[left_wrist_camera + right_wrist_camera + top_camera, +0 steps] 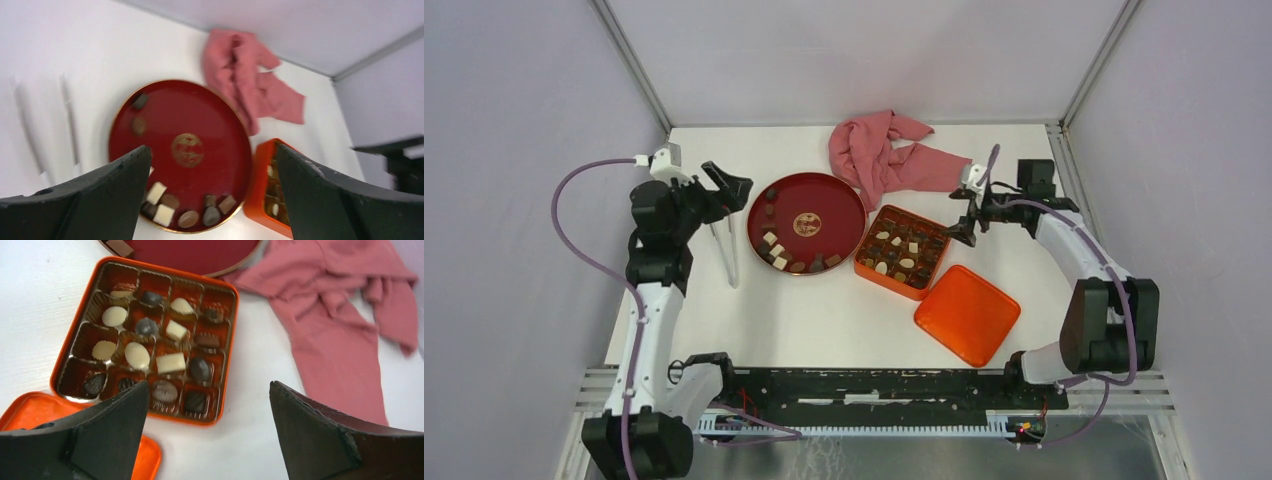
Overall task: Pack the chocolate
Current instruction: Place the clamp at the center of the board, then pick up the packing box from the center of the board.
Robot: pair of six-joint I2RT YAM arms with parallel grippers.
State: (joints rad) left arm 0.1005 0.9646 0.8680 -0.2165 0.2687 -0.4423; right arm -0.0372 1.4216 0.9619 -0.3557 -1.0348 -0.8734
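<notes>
My right gripper is going to move down and to the left in the top view, astride that side of the tin, because clear table outside the tin's far side (932,226) (228,367) leaves room for my fingers.
Several pieces of chocolate (781,257), dark, tan and white, lie along the near rim of the round dark-red plate (824,200). More chocolate (170,362) sits in the cups of the open orange tin (864,262). My left gripper (732,185) hangs open above the plate's left side, and in its wrist view the left gripper (212,150) frames the plate (210,115) and its chocolates (190,217) with nothing between the fingers. My right gripper (964,215) is open at the tin's far right corner. In the right wrist view the right gripper (209,385) is empty above the tin's rim (227,365).
The tin's orange lid (967,313) lies on the table near right of the tin. A crumpled pink cloth (889,155) lies behind the plate and tin. White tongs (727,255) rest on the table left of the plate.
</notes>
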